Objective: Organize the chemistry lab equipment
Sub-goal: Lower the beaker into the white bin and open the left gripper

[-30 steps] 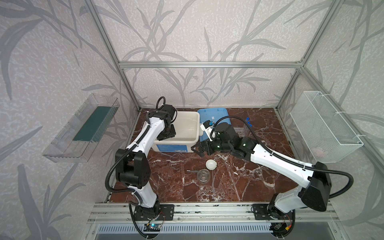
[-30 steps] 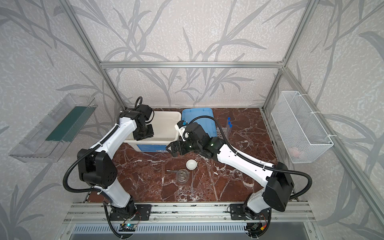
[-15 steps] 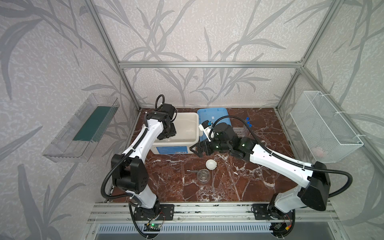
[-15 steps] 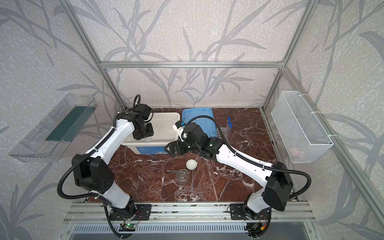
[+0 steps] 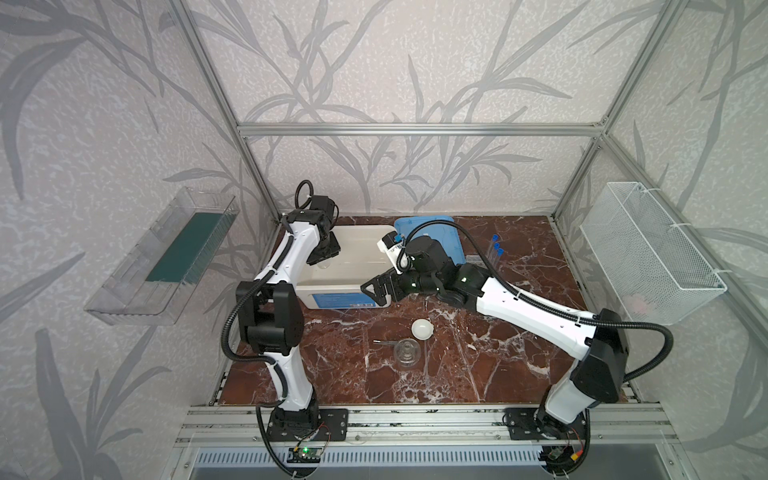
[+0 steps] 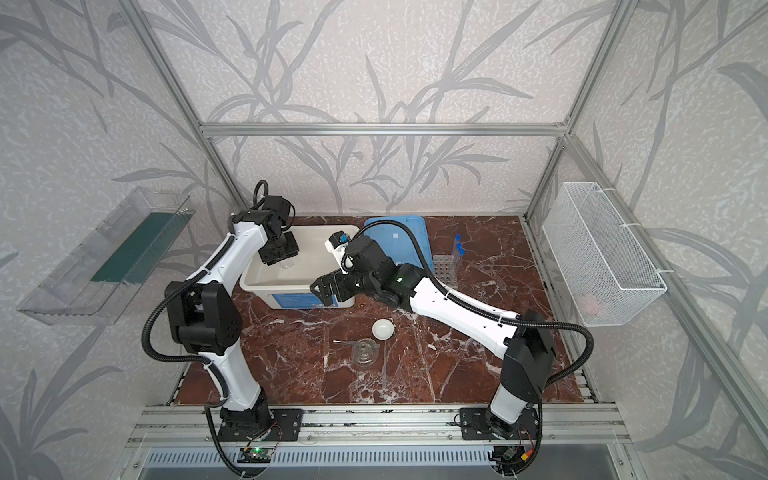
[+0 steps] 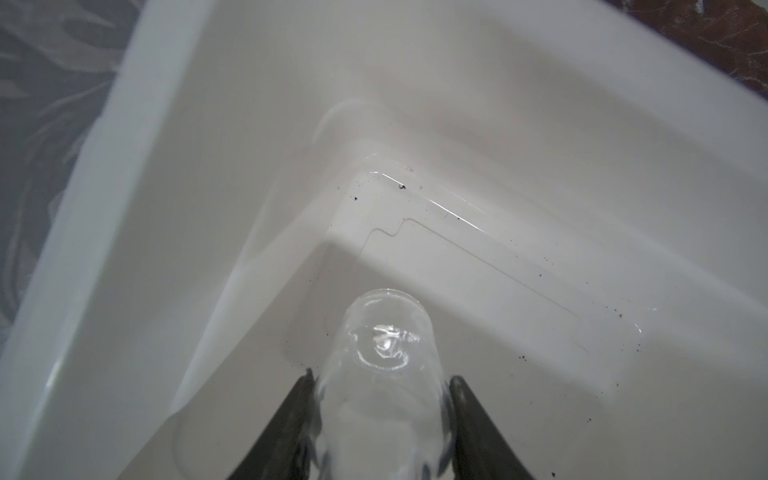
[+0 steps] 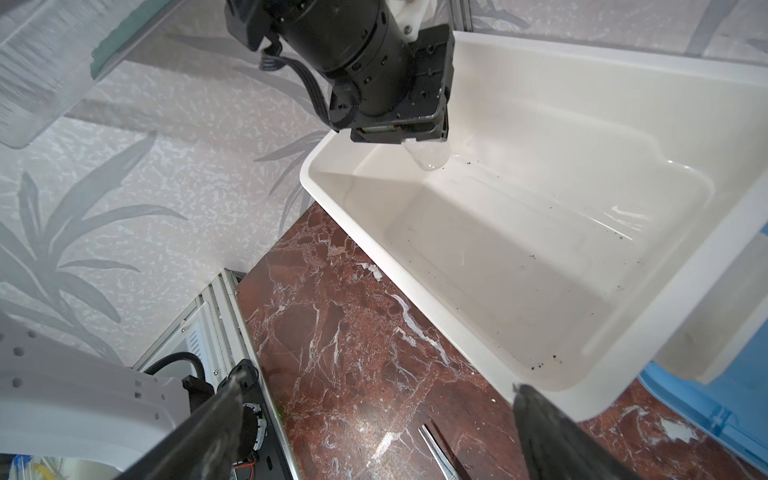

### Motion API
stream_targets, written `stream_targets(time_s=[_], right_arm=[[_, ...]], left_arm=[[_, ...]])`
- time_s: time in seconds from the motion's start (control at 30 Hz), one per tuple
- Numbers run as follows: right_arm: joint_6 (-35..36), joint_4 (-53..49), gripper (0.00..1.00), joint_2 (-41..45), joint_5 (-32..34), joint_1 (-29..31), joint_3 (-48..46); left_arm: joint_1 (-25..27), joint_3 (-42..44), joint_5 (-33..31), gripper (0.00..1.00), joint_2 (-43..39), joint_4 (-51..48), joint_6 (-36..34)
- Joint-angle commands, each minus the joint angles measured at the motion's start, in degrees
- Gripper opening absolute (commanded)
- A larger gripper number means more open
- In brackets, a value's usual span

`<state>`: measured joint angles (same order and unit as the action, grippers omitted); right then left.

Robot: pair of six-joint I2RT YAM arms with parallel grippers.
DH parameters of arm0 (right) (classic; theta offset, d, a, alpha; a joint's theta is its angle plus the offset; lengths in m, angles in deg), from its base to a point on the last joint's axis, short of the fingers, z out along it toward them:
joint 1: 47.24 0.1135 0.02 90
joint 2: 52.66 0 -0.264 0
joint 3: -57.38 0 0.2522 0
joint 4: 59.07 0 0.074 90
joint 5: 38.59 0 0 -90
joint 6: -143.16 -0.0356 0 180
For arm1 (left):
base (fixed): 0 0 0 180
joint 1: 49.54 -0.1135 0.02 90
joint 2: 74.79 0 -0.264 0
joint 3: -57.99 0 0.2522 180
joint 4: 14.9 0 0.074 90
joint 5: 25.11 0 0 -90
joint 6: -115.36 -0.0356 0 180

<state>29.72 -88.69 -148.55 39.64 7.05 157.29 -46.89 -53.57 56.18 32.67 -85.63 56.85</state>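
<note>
The base of the small clear glass vessel (image 7: 384,332) is still above the tub's bottom. My left gripper will lower the vessel onto the empty bottom of the tub and let go of it there.
My left gripper (image 7: 380,376) is shut on a small clear glass vessel (image 7: 384,332), held inside the big white tub (image 5: 332,297) near its left end; in the right wrist view the vessel (image 8: 428,156) pokes out below the jaws. My right gripper (image 5: 376,289) stands open and empty at the tub's front wall, above the tabletop. On the marble lie a small white dish (image 5: 422,329), a second glass vessel (image 5: 407,351) and metal tweezers (image 5: 384,342). Blue-capped test tubes (image 6: 457,249) stand in the clear grid rack (image 6: 444,270).
A blue lid (image 5: 453,237) lies behind the right arm, beside the tub. A clear shelf (image 5: 166,257) hangs on the left wall and a white wire basket (image 5: 648,249) on the right wall. An aluminium rail (image 5: 415,419) runs along the front edge.
The left gripper has shifted slightly left over the tub with the glass vessel still in it. The right gripper has moved left along the tub's front wall, still open.
</note>
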Motion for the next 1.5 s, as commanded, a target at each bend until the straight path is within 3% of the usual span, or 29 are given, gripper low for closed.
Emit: stream_targets(time_s=[0.0, 0.2, 0.4, 0.83, 1.23, 1.47], right_arm=[[1.29, -0.48, 1.0, -0.84, 0.85, 0.12, 1.83], [0.85, 0.63, 1.0, -1.57, 0.57, 0.12, 0.86], [0.63, 0.65, 1.0, -3.81, 0.41, 0.11, 0.66], [0.63, 0.67, 1.0, -4.66, 0.43, 0.08, 0.41], [0.39, 1.0, 1.0, -4.68, 0.16, 0.12, -0.35], [0.55, 0.92, 1.0, -4.66, 0.49, 0.02, -0.46]], left_arm=[[-0.5, 2.38, -0.25, 0.03, 0.24, 3.31, 0.02], [-0.74, 6.2, 0.43, 0.04, 1.22, 7.43, 0.21], [-1.09, 4.74, 0.16, 0.05, 3.6, 8.01, -0.98], [-1.22, 10.68, 1.83, 0.19, 4.76, 14.87, 0.17], [-1.23, 12.33, 3.43, 0.21, 5.65, 17.97, -0.02], [-1.25, 13.43, 2.42, 0.3, 5.9, 18.3, 0.17]])
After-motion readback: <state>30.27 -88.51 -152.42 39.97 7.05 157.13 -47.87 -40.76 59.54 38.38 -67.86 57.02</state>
